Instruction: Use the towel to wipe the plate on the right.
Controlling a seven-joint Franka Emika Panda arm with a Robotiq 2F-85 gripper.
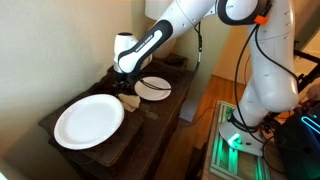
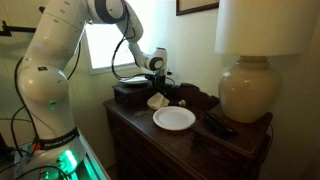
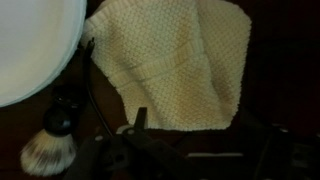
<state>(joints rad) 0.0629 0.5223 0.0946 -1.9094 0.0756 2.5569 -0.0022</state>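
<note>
My gripper needs to go down onto the towel's raised fold (image 2: 158, 99) (image 3: 214, 92) and close its open fingers there, because that fold runs between them.
A cream knitted towel (image 3: 170, 55) lies crumpled on the dark wooden dresser, also seen in both exterior views (image 1: 130, 101) (image 2: 158, 101). My gripper (image 3: 205, 128) hangs just above the towel with its fingers apart and nothing between them; it shows in both exterior views (image 1: 127, 85) (image 2: 157, 78). A large white plate (image 1: 88, 122) sits at the dresser's front end. A smaller white plate (image 1: 153, 88) lies beyond the towel. A white plate (image 2: 174, 118) lies next to the towel in an exterior view. A plate's rim (image 3: 35, 45) fills the wrist view's upper left.
A shaving brush (image 3: 50, 140) lies beside the plate rim in the wrist view. A big table lamp (image 2: 250, 85) stands on the dresser (image 2: 190, 140) with a dark remote-like object (image 2: 220, 125) at its base. A dark box (image 2: 130, 92) sits behind the towel.
</note>
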